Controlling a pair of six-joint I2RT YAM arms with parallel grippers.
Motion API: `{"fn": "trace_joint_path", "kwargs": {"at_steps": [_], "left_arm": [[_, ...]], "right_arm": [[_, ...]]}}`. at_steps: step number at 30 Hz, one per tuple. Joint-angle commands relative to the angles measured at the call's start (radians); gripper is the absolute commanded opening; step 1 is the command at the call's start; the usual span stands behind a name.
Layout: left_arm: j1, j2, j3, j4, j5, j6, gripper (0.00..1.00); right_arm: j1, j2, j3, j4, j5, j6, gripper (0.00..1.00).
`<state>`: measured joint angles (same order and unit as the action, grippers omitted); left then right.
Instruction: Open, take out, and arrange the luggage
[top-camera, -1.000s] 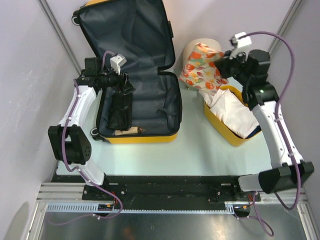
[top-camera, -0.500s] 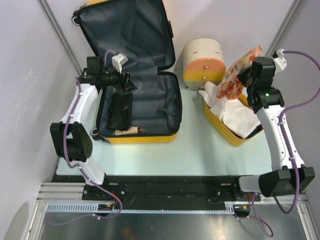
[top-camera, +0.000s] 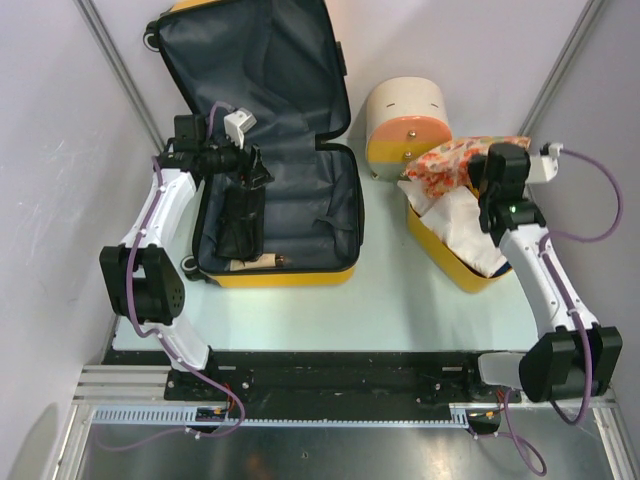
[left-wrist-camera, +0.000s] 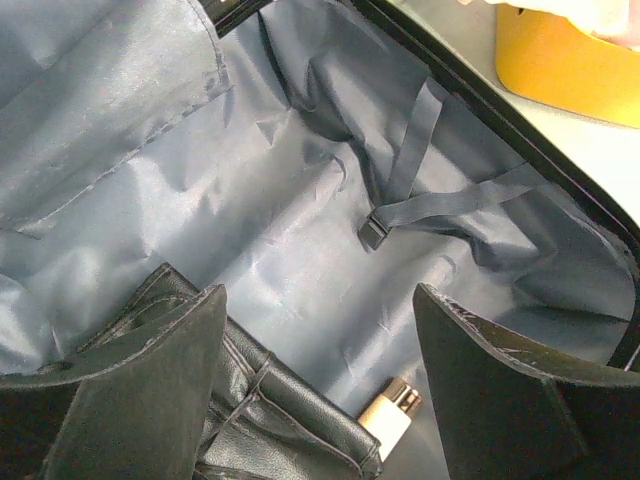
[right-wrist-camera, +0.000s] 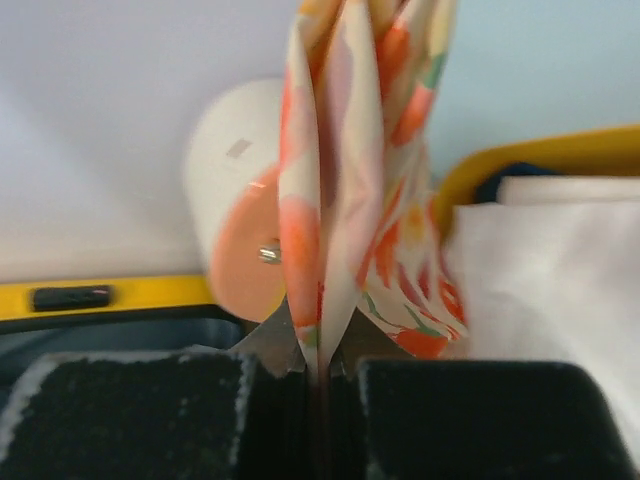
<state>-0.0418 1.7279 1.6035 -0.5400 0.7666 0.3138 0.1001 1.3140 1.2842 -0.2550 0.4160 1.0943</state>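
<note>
My right gripper moves back over the white cloth inside the basket next, then opens, since the floral cloth (top-camera: 450, 160) hangs at the basket's far end.
The luggage (top-camera: 310, 215) lies open on the table, its yellow shell below and its dark grey lining (left-wrist-camera: 280, 220) facing up. A black leather bag (top-camera: 240, 220) lies along its left side, with a small cream bottle (left-wrist-camera: 388, 415) beside it. My left gripper (top-camera: 255, 165) hangs open just above the bag (left-wrist-camera: 270, 400), nothing between its fingers (left-wrist-camera: 320, 300). My right gripper (top-camera: 487, 170) is shut on a floral orange-and-white cloth (top-camera: 450, 160), holding it over the basket's far end. In the right wrist view the cloth (right-wrist-camera: 350, 150) stands pinched in the shut jaws (right-wrist-camera: 322, 360).
A yellow plastic basket (top-camera: 450, 265) at the right holds white cloth (top-camera: 470, 225). A cream-and-pink drum-shaped box (top-camera: 405, 125) stands behind it. The luggage lid leans up at the back. A strap with a buckle (left-wrist-camera: 373, 232) lies on the lining.
My right arm has swung the floral cloth from in front of the drum box to the right and down over the basket. The left gripper has barely moved.
</note>
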Motion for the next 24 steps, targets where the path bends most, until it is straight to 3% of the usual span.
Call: {"fn": "trace_joint_path", "kwargs": {"at_steps": [1, 4, 8, 11, 12, 14, 15, 18, 19, 24], "left_arm": [[-0.006, -0.05, -0.016, 0.011, 0.003, -0.004, 0.8], [-0.006, -0.048, -0.025, 0.006, -0.006, 0.004, 0.81], [-0.007, -0.053, -0.036, -0.015, -0.05, 0.047, 0.84], [-0.024, -0.057, -0.062, -0.058, -0.179, 0.094, 0.88], [-0.038, -0.059, -0.074, -0.067, -0.279, 0.12, 0.89], [-0.053, -0.064, -0.118, -0.093, -0.375, 0.134, 0.89], [-0.058, -0.062, -0.135, -0.101, -0.438, 0.122, 0.89], [-0.058, -0.048, -0.191, -0.143, -0.51, 0.064, 0.9], [-0.058, -0.045, -0.218, -0.153, -0.544, 0.047, 0.9], [-0.07, 0.004, -0.274, -0.163, -0.576, -0.093, 0.96]], "right_arm": [[-0.034, -0.159, -0.294, 0.149, 0.024, -0.071, 0.0], [-0.089, -0.229, -0.449, 0.084, 0.052, -0.062, 0.0], [-0.174, -0.271, -0.514, 0.045, 0.073, -0.097, 0.0], [-0.207, -0.275, -0.511, 0.052, 0.052, -0.145, 0.24], [-0.214, -0.279, -0.507, 0.062, 0.041, -0.198, 0.42], [-0.217, -0.283, -0.477, 0.06, 0.012, -0.281, 0.6], [-0.218, -0.286, -0.465, 0.056, 0.014, -0.316, 0.77], [-0.22, -0.305, -0.425, 0.075, 0.012, -0.46, 0.94], [-0.22, -0.308, -0.416, 0.094, 0.0, -0.594, 0.99], [-0.215, -0.332, -0.341, 0.134, -0.083, -0.867, 1.0]]}}
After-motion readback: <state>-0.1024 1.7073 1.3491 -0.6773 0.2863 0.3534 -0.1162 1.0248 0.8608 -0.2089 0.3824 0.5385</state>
